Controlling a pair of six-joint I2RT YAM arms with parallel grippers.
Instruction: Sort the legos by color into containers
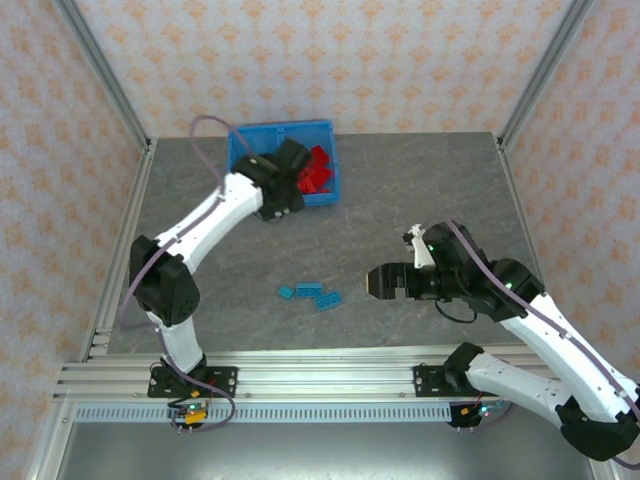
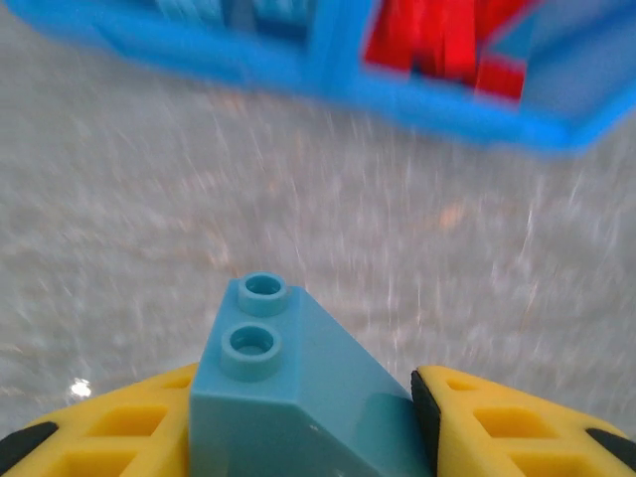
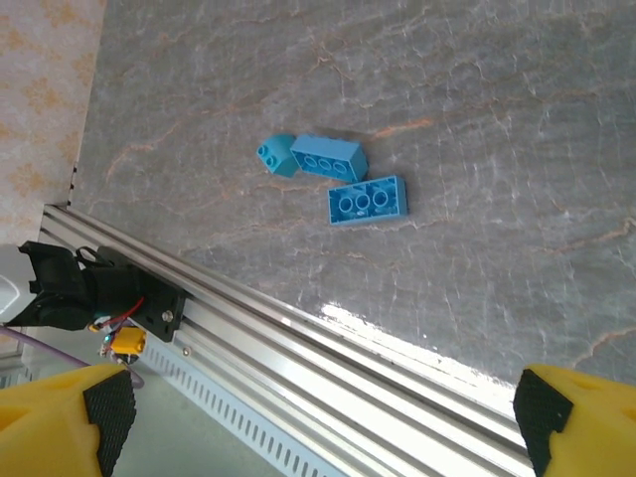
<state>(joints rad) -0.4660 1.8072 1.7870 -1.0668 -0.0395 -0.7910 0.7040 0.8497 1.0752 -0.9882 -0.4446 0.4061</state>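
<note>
My left gripper carries the sloped lego outward next. It releases it over the light blue container (image 1: pixel 262 142), outward of the gripper, because the container's legos match in color.
My left gripper (image 2: pixel 304 412) is shut on a light blue sloped lego (image 2: pixel 283 397) with two studs, held high above the table. Ahead of it the blue bin (image 2: pixel 437 111) is blurred, with light blue legos (image 2: pixel 214 12) in its left container and red legos (image 2: pixel 442 40) in its right. From above, the left gripper (image 1: pixel 283 180) hangs at the near edge of the bin (image 1: pixel 285 128). Three light blue legos (image 1: pixel 309 293) lie on the table's near middle, also under the right wrist (image 3: pixel 367 199). My right gripper (image 1: pixel 380 281) is open, right of them, its yellow fingers (image 3: pixel 89 417) wide apart.
An aluminium rail (image 3: pixel 328 358) runs along the table's near edge, close under the right gripper. Frame posts (image 1: pixel 105 80) and patterned walls close in the back and sides. Grey tabletop (image 1: pixel 420 190) lies between the bin and the right arm.
</note>
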